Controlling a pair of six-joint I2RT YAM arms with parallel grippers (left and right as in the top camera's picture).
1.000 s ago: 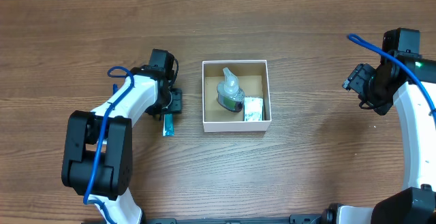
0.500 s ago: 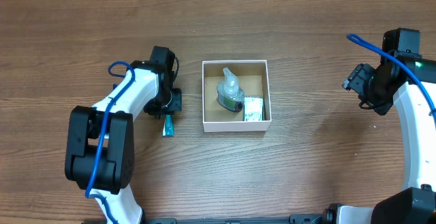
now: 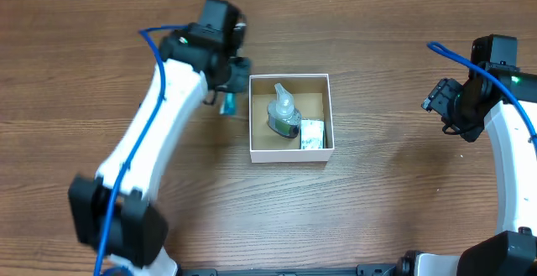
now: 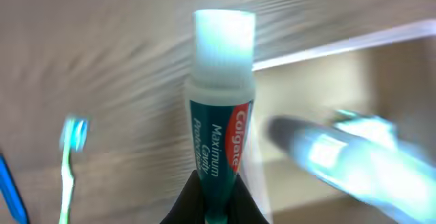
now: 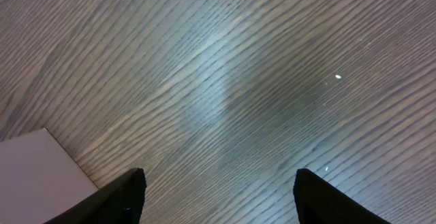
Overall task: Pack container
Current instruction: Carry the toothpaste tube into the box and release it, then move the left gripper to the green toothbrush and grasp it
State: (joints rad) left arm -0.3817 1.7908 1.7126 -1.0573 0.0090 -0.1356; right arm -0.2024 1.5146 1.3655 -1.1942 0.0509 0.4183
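I need to swing my left gripper back over the box, lower it and let go of the tube on the box's bare bottom by its near side [image 3: 269, 143], because the bottle and the packet leave it open.
The container [image 3: 290, 153] is a small square white-walled box with a brown inside, at the table's middle. It holds a clear pump bottle [image 3: 283, 112] and a small white and green packet [image 3: 312, 134]. My left gripper [image 3: 226, 101] hangs just left of the box's far left corner, shut on a teal toothpaste tube [image 4: 219, 125] with a white cap, cap pointing away. The box's rim [image 4: 327, 47] and the blurred bottle [image 4: 347, 159] show to the tube's right. My right gripper [image 5: 218, 197] is open and empty over bare wood far right.
A toothbrush [image 4: 68, 163] with a pale green handle shows blurred on the wood at the left of the left wrist view. A white corner [image 5: 34, 173] sits at the lower left of the right wrist view.
My left gripper has lifted the toothpaste tube off the table and swung it back and right, to the box's far left corner. The right arm has not moved.
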